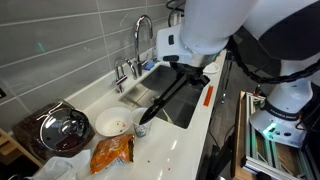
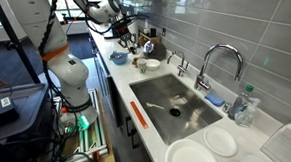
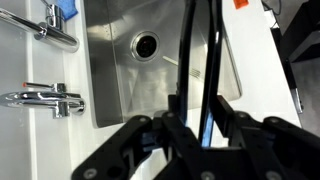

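My gripper is above the bare part of the counter [image 1: 168, 154] beside the snack bag, so it should move down there, away from the sink [image 1: 185, 108], and let go of the tongs.
My gripper [image 1: 180, 68] is shut on a pair of long black tongs [image 1: 160, 97]. They slant from the fingers down over the near corner of the sink [image 1: 185, 108], and their tips hang near a small white cup [image 1: 141, 130] and a white bowl [image 1: 112, 124] on the counter. In the wrist view the gripper [image 3: 195, 108] fills the bottom edge. The two arms of the tongs [image 3: 200, 45] run up across the steel sink [image 3: 120, 70] past its drain [image 3: 146, 44]. In an exterior view the gripper [image 2: 124, 32] is far off and small.
A chrome faucet [image 1: 141, 38] stands behind the sink. A glass jar with a shiny chrome lid and an orange snack bag [image 1: 112, 152] lie on the counter. An orange item [image 1: 207, 95] rests on the sink's front rim. White plates [image 2: 204, 148] and a bottle [image 2: 245, 106] sit past the sink.
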### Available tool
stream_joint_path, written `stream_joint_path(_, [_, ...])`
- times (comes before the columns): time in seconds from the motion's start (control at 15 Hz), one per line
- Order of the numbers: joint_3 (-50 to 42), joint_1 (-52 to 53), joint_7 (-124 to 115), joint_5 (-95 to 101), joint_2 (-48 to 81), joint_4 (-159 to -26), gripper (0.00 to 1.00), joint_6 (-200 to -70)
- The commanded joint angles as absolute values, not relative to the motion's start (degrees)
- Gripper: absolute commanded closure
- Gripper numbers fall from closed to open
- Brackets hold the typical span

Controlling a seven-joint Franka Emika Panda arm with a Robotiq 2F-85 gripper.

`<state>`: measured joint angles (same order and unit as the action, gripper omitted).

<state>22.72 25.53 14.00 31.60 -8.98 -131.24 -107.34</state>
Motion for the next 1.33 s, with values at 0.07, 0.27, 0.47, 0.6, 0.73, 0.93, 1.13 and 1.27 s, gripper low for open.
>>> stream_joint_path(0.07, [21.2,25.4,19.0,25.3,-13.4,-139.4,0.86,-116.4])
stream_joint_path(0.27, [21.0,25.5,21.9,22.5,-11.2,-141.0,0.86,-119.0])
stream_joint_path(0.47, [21.3,25.4,23.7,21.3,-8.0,-141.4,0.86,-120.4])
stream_joint_path(0.6, [21.4,25.1,24.1,21.1,-5.4,-141.4,0.86,-122.8])
stream_joint_path(0.73, [21.6,25.0,24.6,20.9,-2.2,-140.7,0.86,-125.5])
stream_joint_path(0.93, [22.0,24.8,24.4,20.4,2.6,-139.4,0.86,-128.5])
stream_joint_path(1.13, [22.0,24.5,22.9,19.9,6.5,-138.0,0.86,-127.8])
stream_joint_path(1.27, [21.9,24.1,22.2,19.4,8.6,-137.1,0.86,-127.3])
